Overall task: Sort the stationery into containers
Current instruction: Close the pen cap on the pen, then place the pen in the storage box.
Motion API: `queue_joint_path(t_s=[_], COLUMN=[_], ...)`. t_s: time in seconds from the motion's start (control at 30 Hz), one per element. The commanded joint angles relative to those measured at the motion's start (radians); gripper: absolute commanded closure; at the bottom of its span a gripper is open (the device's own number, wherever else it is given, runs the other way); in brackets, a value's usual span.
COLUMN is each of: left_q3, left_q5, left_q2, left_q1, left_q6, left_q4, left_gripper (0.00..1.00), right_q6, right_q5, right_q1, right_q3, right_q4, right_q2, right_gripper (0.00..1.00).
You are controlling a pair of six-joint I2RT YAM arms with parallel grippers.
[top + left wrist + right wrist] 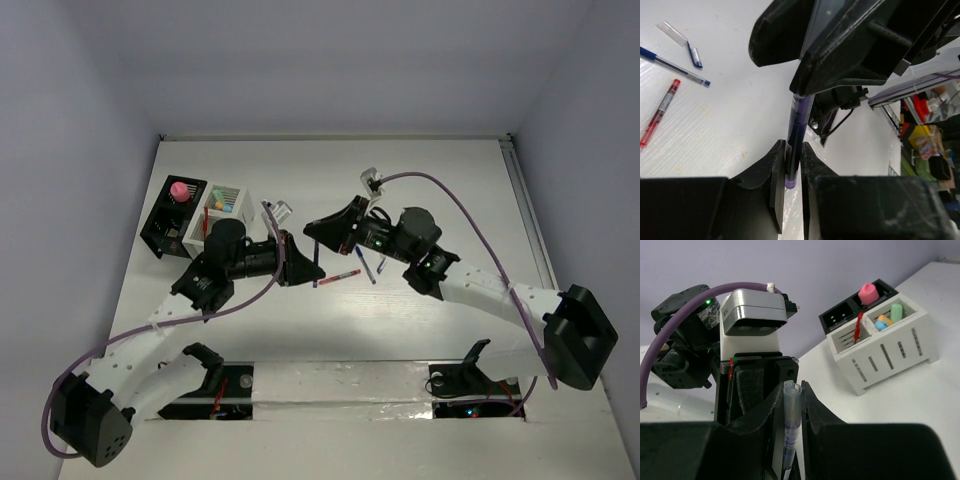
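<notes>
The white box's red-pen section is to the left of my right gripper in the top view, so my right gripper should move over it next and release the purple pen.
A purple pen with a clear cap is held upright above the table's middle by both grippers. My left gripper is shut on its lower part; in the left wrist view the pen runs from my left gripper up into the right one. My right gripper is shut on the capped end, seen between its fingers. The black box holds a pink-topped piece. The white box holds a red pen and mint green, orange and pale blue bits.
A red pen, a blue pen and a short capped piece lie on the table just right of the grippers. They also show in the left wrist view: red pen, blue pen, capped piece.
</notes>
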Motion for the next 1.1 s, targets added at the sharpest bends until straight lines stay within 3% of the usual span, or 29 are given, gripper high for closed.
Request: queue_joint_path(t_s=[0.0,0.13,0.33,0.43,0.47,0.53,0.57,0.77,0.87,0.97,1.07], left_q3=[0.211,0.19,0.081,0.041,0.035,0.016,0.013,0.024,0.056,0.084,0.154], left_q5=[-0.016,-0.025,-0.123,-0.148,-0.154,-0.166,-0.181,-0.235,-0.313,-0.393,-0.584], left_q2=[0.013,0.006,-0.042,-0.056,-0.057,-0.062,-0.066,-0.114,-0.164,-0.208,-0.283], left_q1=[0.089,0.089,0.089,0.089,0.089,0.089,0.089,0.089,0.089,0.089,0.089], left_q6=[-0.126,-0.117,-0.065,-0.05,-0.045,-0.028,-0.02,0.05,0.102,0.15,0.216], left_q4=[0.414,0.399,0.287,0.251,0.242,0.224,0.211,0.066,-0.037,-0.121,-0.218], left_gripper=[1.0,1.0,1.0,0.79,0.65,0.52,0.4,0.08,0.01,0.01,0.01], right_q6=[-0.027,-0.024,0.051,0.107,0.123,0.174,0.183,0.211,0.222,0.216,0.228], right_q5=[-0.168,-0.032,0.03,0.08,0.096,0.125,0.142,0.225,0.234,0.205,0.163], right_q1=[0.106,0.097,0.052,0.04,0.04,0.017,0.005,-0.049,-0.059,-0.07,-0.07], right_q3=[-0.12,-0.088,0.003,0.047,0.058,0.067,0.07,0.181,0.25,0.337,0.435], right_q4=[-0.224,-0.256,-0.208,-0.174,-0.157,-0.103,-0.088,-0.022,0.01,0.039,0.084], right_q2=[0.048,0.008,0.017,0.034,0.037,0.051,0.057,0.161,0.247,0.353,0.469], right_gripper=[1.0,1.0,1.0,1.0,1.0,1.0,1.0,1.0,1.0,1.0,1.0])
